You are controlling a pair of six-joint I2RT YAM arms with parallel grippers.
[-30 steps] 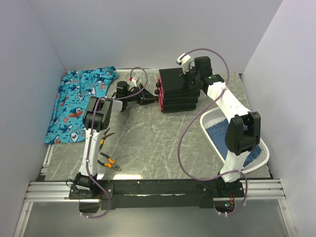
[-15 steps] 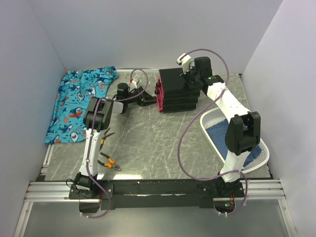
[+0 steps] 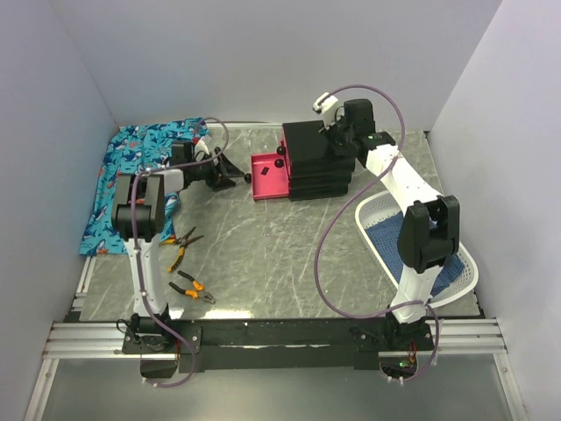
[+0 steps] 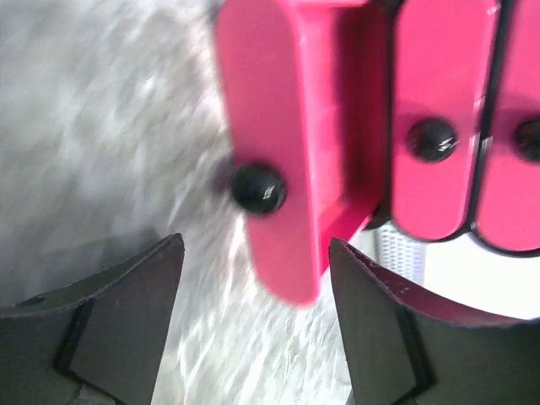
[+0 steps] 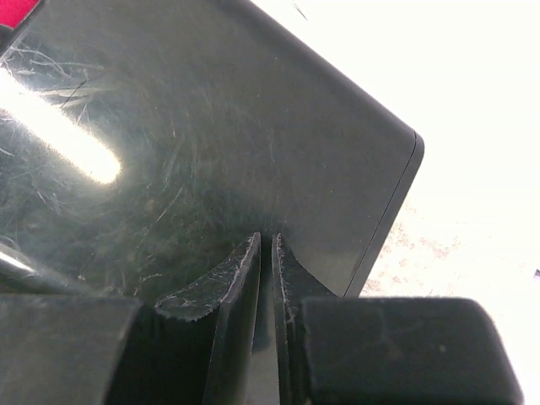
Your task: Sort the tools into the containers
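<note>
Next I will draw my left gripper back from the pink drawer and lower it onto the orange handle of the farther pliers [image 3: 180, 259], since the drawer already stands open.
A black cabinet [image 3: 317, 162] stands at the back centre. One pink drawer [image 3: 268, 176] is pulled out to the left, and a small dark thing lies in it. In the left wrist view this drawer [image 4: 278, 126] and its black knob [image 4: 259, 187] are ahead of my left gripper [image 4: 253, 253], which is open and apart from the knob. Two shut drawers [image 4: 434, 101] show beside it. My left gripper [image 3: 233, 178] is left of the drawer. My right gripper [image 3: 336, 139] is shut and empty, pressed on the cabinet top [image 5: 211, 126]. Two orange-handled pliers [image 3: 181, 248] [image 3: 192, 289] lie front left.
A shark-patterned blue cloth [image 3: 140, 171] lies at the back left. A white mesh basket [image 3: 386, 215] with a blue lining stands at the right. Grey walls close in the left, back and right.
My left gripper drew one pink drawer out of the cabinet to the left, let go of its knob and backed away left. The right arm stayed on the cabinet top.
</note>
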